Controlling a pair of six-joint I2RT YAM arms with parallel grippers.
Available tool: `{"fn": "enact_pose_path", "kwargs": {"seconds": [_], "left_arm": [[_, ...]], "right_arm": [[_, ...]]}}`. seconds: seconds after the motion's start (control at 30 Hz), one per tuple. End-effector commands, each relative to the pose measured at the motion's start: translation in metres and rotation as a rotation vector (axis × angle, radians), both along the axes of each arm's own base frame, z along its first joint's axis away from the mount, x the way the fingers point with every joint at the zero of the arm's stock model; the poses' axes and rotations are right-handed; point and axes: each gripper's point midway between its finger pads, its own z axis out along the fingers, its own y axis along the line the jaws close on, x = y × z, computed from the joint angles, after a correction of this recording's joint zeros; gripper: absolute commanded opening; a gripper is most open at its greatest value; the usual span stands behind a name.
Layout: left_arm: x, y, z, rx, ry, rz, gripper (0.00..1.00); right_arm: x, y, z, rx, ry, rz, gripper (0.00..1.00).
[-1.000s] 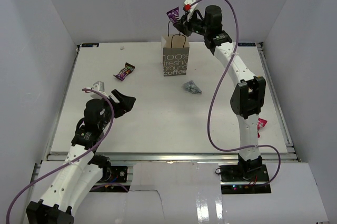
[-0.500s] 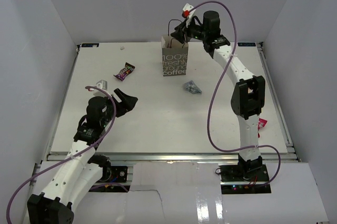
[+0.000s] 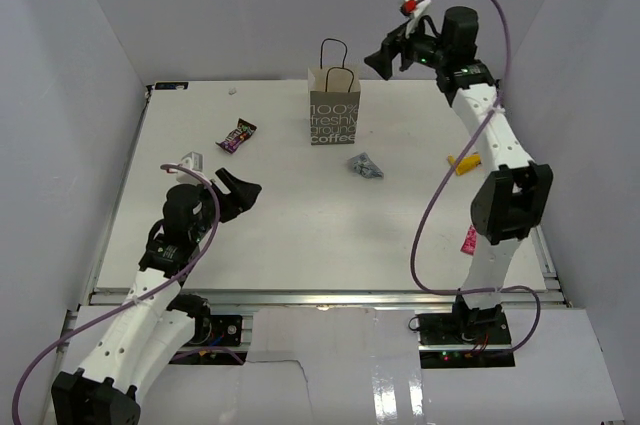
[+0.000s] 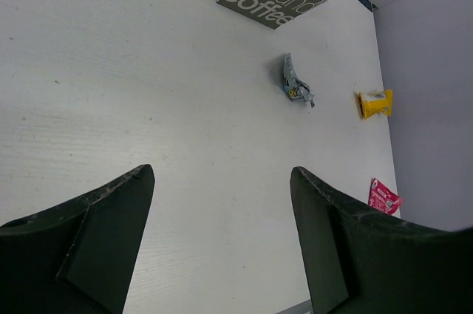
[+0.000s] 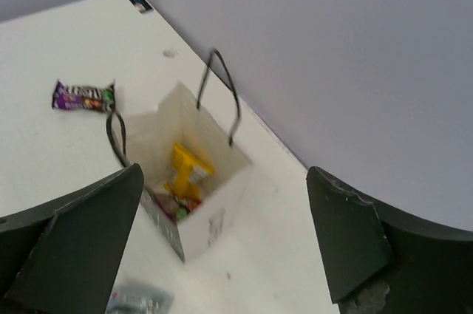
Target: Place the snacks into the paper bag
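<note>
My right gripper will move down and to the right in the top view next, onto the loose yellow packet. The packet is below the gripper and still outside the paper bag.
The grey-brown paper bag stands upright at the back middle of the table. Looking down into the paper bag, I see a yellow packet on top of a dark colourful one. My right gripper hangs open and empty, high and just right of the bag. Loose snacks lie around: a purple packet left of the bag, a silvery grey one in front of it, a yellow one and a red one to the right. My left gripper is open and empty over the near left.
The right arm rises over the table's right side, next to the yellow and red packets. White walls close in the left, back and right. A small white speck lies near the back edge.
The right gripper opened over the bag and let go of a purple packet, then swung to the right of the bag. The left arm has hardly moved.
</note>
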Motion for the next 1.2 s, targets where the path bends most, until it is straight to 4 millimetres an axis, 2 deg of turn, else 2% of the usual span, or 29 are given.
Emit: {"fn": "enact_pose_path", "kwargs": {"seconds": [0.0,0.03,0.07,0.1,0.13,0.17,0.2,0.23,0.27,0.3,0.33,0.4,0.53,0.57,0.6,0.63,0.67,0.7,0.73,0.77,0.83,0.9,0.93,1.1,1.17], "left_arm": [[-0.001,0.001,0.006,0.0,-0.032,0.0,0.85],[-0.001,0.002,0.006,0.001,-0.034,0.001,0.85],[-0.001,0.001,0.005,0.002,-0.035,-0.001,0.85],[-0.001,0.001,0.005,0.005,-0.034,-0.005,0.85],[0.0,0.001,0.004,0.006,-0.035,-0.008,0.85],[0.001,-0.001,0.002,0.005,-0.03,-0.011,0.85],[0.002,-0.002,0.0,0.006,-0.025,-0.018,0.85],[0.004,-0.004,0.001,0.002,-0.029,-0.025,0.85],[0.004,-0.006,-0.001,-0.002,-0.025,-0.04,0.85],[0.005,-0.008,-0.004,0.0,-0.015,-0.047,0.85],[0.007,-0.01,-0.005,-0.002,-0.014,-0.055,0.85],[0.007,-0.013,-0.006,-0.008,-0.01,-0.074,0.85],[0.009,-0.018,-0.008,-0.011,0.004,-0.096,0.85],[0.009,-0.018,-0.007,-0.012,0.002,-0.099,0.85],[0.007,-0.019,-0.008,-0.013,0.007,-0.103,0.85],[0.007,-0.019,-0.009,-0.014,0.008,-0.103,0.85],[0.006,-0.019,-0.008,-0.016,0.005,-0.102,0.85],[0.005,-0.018,-0.009,-0.017,0.011,-0.098,0.84],[0.004,-0.017,-0.007,-0.021,0.006,-0.094,0.84],[0.003,-0.017,-0.006,-0.029,0.008,-0.09,0.84],[0.0,-0.016,-0.008,-0.034,0.016,-0.082,0.86],[-0.002,-0.015,-0.006,-0.047,0.015,-0.077,0.88],[-0.002,-0.015,-0.006,-0.048,0.02,-0.073,0.91],[-0.002,-0.012,-0.004,-0.062,0.027,-0.048,0.91],[-0.001,-0.012,-0.002,-0.072,0.03,-0.038,0.91]], "right_arm": [[-0.025,-0.056,-0.018,-0.09,0.108,-0.119,0.96],[-0.03,-0.079,-0.023,-0.125,0.124,-0.176,0.91],[-0.04,-0.095,-0.065,-0.167,0.246,-0.217,0.9],[-0.044,-0.119,-0.075,-0.202,0.277,-0.328,0.9],[-0.048,-0.145,-0.093,-0.188,0.362,-0.428,0.9],[-0.063,-0.162,-0.135,-0.202,0.487,-0.501,0.9],[-0.072,-0.174,-0.152,-0.191,0.558,-0.562,0.9],[-0.08,-0.214,-0.163,-0.173,0.612,-0.719,0.9],[-0.089,-0.225,-0.177,-0.11,0.693,-0.82,0.9],[-0.106,-0.247,-0.201,-0.119,0.753,-0.955,0.9],[-0.114,-0.262,-0.211,-0.087,0.795,-1.051,0.9],[-0.129,-0.275,-0.231,-0.013,0.892,-1.195,0.9],[-0.129,-0.289,-0.245,0.153,1.0,-1.329,0.9],[-0.125,-0.291,-0.254,0.187,1.035,-1.356,0.9],[-0.119,-0.293,-0.257,0.195,1.039,-1.365,0.9],[-0.107,-0.298,-0.248,0.209,1.012,-1.373,0.91],[-0.101,-0.303,-0.261,0.19,1.027,-1.399,0.91],[-0.094,-0.307,-0.262,0.192,1.025,-1.407,0.91],[-0.083,-0.309,-0.256,0.205,1.002,-1.409,0.91],[-0.079,-0.314,-0.268,0.191,1.019,-1.425,0.91],[-0.067,-0.317,-0.269,0.198,1.007,-1.435,0.91],[-0.061,-0.319,-0.283,0.185,1.027,-1.443,0.94],[-0.058,-0.318,-0.285,0.187,1.028,-1.441,0.94],[-0.045,-0.321,-0.297,0.19,1.043,-1.44,0.99],[-0.043,-0.321,-0.304,0.191,1.055,-1.427,0.93]]}}
